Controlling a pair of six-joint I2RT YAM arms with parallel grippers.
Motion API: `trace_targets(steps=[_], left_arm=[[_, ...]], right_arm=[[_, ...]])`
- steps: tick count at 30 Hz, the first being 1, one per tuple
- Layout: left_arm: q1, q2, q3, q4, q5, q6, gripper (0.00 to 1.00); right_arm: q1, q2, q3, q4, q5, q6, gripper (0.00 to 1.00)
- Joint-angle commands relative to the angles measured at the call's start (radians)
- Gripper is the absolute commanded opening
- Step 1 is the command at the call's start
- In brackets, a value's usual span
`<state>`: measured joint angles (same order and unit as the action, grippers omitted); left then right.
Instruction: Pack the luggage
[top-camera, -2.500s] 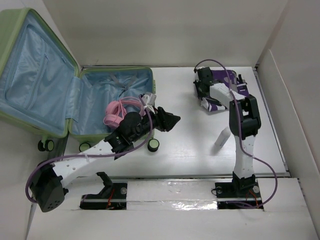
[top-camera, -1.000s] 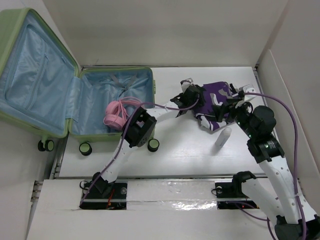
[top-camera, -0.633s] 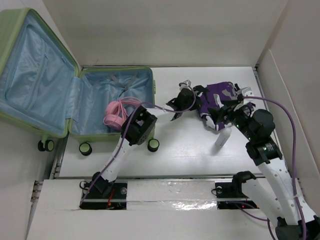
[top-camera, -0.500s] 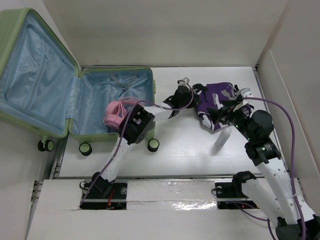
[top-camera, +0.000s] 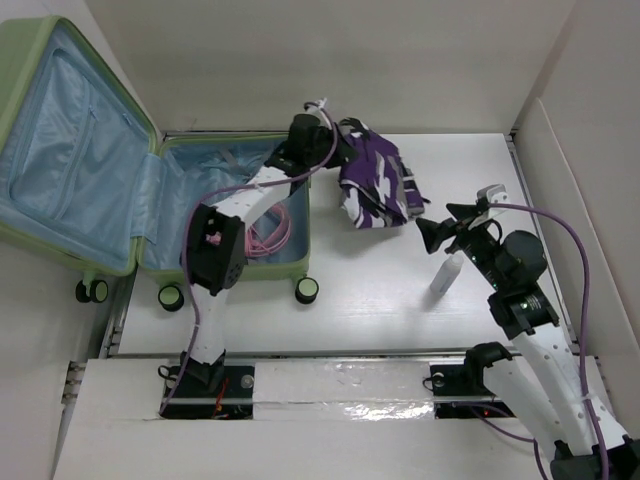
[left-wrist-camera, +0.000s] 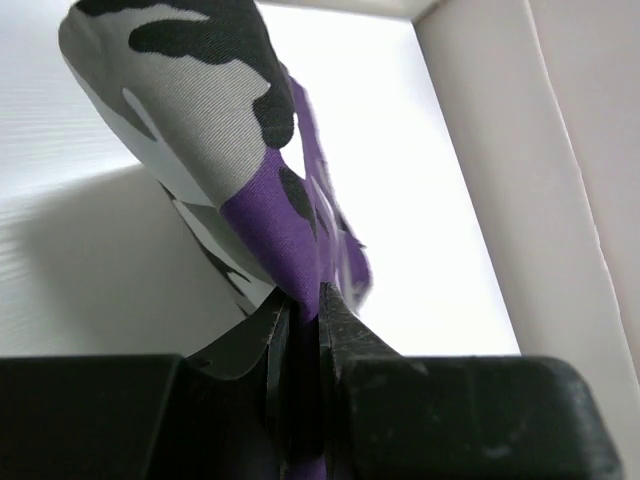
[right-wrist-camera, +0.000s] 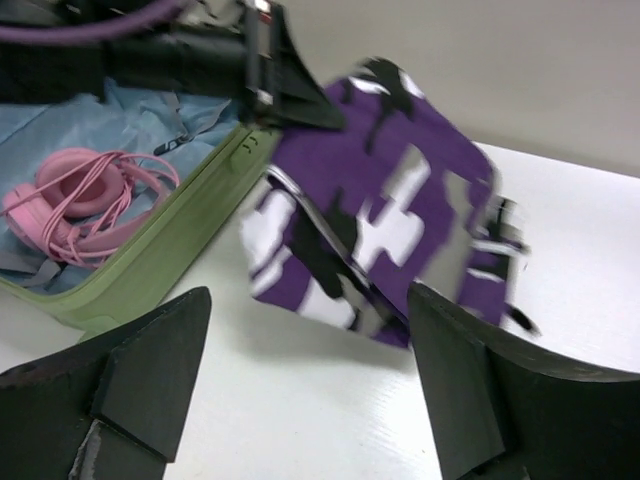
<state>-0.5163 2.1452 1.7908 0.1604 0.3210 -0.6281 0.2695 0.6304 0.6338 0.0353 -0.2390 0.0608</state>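
Observation:
The space over the suitcase's lining beyond the headphones is empty, so next I should swing my left gripper to the left in the top view and let go of the purple cloth there.
The luggage, a light green suitcase with pale blue lining, lies open at the left. My left gripper is shut on a purple camouflage cloth, which hangs above the table just right of the luggage's far corner. In the left wrist view the jaws pinch a purple fold of the cloth. My right gripper stands open to the right of the cloth, apart from it. The right wrist view shows its fingers wide apart before the cloth, with the luggage rim at the left.
Pink headphones with a pink cord lie inside the luggage. A white bottle stands upright on the table below my right gripper. The luggage's wheels face the near edge. White walls enclose the table at the back and right.
My left gripper has closed on the cloth and carried it up and left toward the luggage. My right gripper has come off the cloth, opened wider and drawn back.

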Motion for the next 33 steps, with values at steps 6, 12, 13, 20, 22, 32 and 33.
trace_targets(steps=[6,12,13,20,22,32,33], left_arm=[[0.191,-0.456,-0.339,0.074,-0.016,0.047,0.00],[0.392,-0.671,-0.553,0.030,-0.023,0.082,0.00],[0.459,-0.692,-0.573,0.024,-0.026,0.085,0.00],[0.695,-0.673,-0.639,-0.024,-0.056,0.160,0.00],[0.726,-0.647,-0.627,-0.039,-0.065,0.185,0.00],[0.835,-0.548,-0.642,-0.038,-0.141,0.255,0.00],[0.835,-0.542,-0.640,-0.057,-0.183,0.246,0.07]], right_arm=[[-0.026,-0.043,-0.043,0.066,0.052,0.030,0.88],[-0.046,-0.028,-0.043,0.060,-0.002,0.025,0.88],[-0.046,-0.026,-0.043,0.060,-0.005,0.024,0.88],[-0.046,-0.032,-0.029,0.038,-0.029,0.019,0.88],[-0.046,-0.035,-0.032,0.041,-0.032,0.017,0.89],[-0.036,-0.018,-0.026,0.034,-0.028,0.007,0.82],[-0.036,-0.018,-0.026,0.028,-0.020,0.005,0.65]])
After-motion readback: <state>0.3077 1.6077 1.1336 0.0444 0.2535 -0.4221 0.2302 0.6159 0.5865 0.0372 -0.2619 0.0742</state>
